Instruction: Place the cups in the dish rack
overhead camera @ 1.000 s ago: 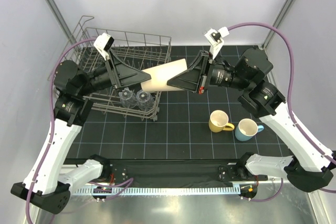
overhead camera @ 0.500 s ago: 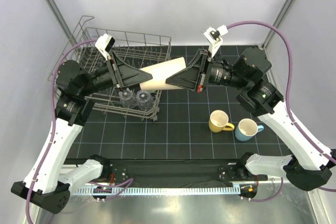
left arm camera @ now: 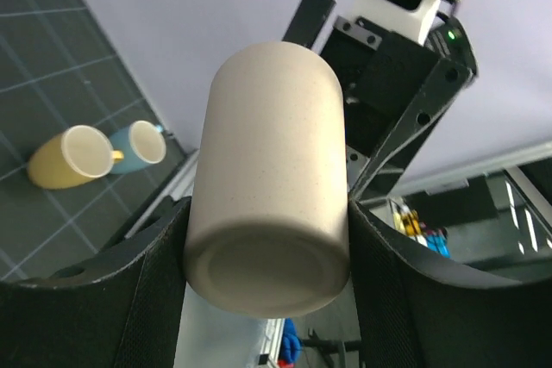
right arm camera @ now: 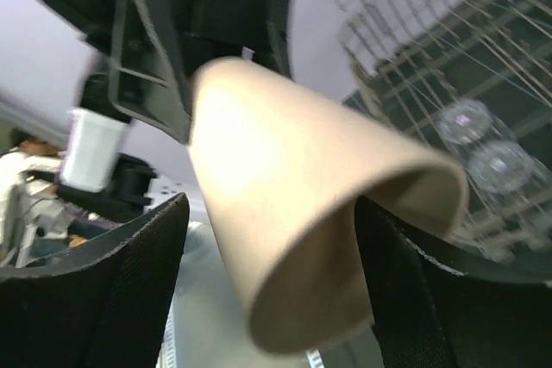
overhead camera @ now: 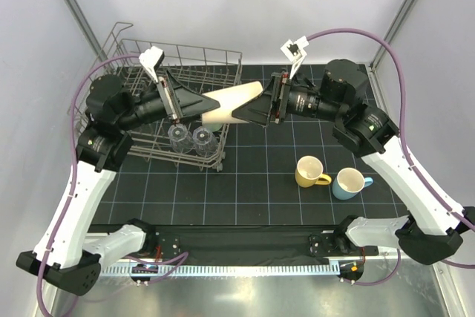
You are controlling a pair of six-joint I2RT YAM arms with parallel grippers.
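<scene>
The left gripper travels left in the top view next, turns the tan cup [overhead camera: 231, 102] rim-down, lowers it and releases it in the free space beside the tumblers in the dish rack.
A tan cup [overhead camera: 231, 102] hangs on its side in the air beside the dish rack [overhead camera: 148, 61]. My left gripper [overhead camera: 210, 106] is shut on its base end; in the left wrist view both pads press the tan cup [left arm camera: 272, 161] inside the left gripper [left arm camera: 267, 243]. My right gripper [overhead camera: 242, 110] stands open around the cup's rim end; in the right wrist view a gap shows between its pads and the tan cup [right arm camera: 293, 204] inside the right gripper [right arm camera: 272, 260]. Two clear tumblers [overhead camera: 190, 138] sit upside down in the rack's near corner.
A yellow mug [overhead camera: 310, 171] and a light-blue mug [overhead camera: 350, 182] stand on the black gridded mat at the right. The rack's raised wire rim lies just behind and left of the held cup. Grey walls close in the back and sides.
The left gripper closed on the tan cup's base, then the right gripper's jaws opened off the rim end. Both arms shifted slightly and the cup tilted a little.
</scene>
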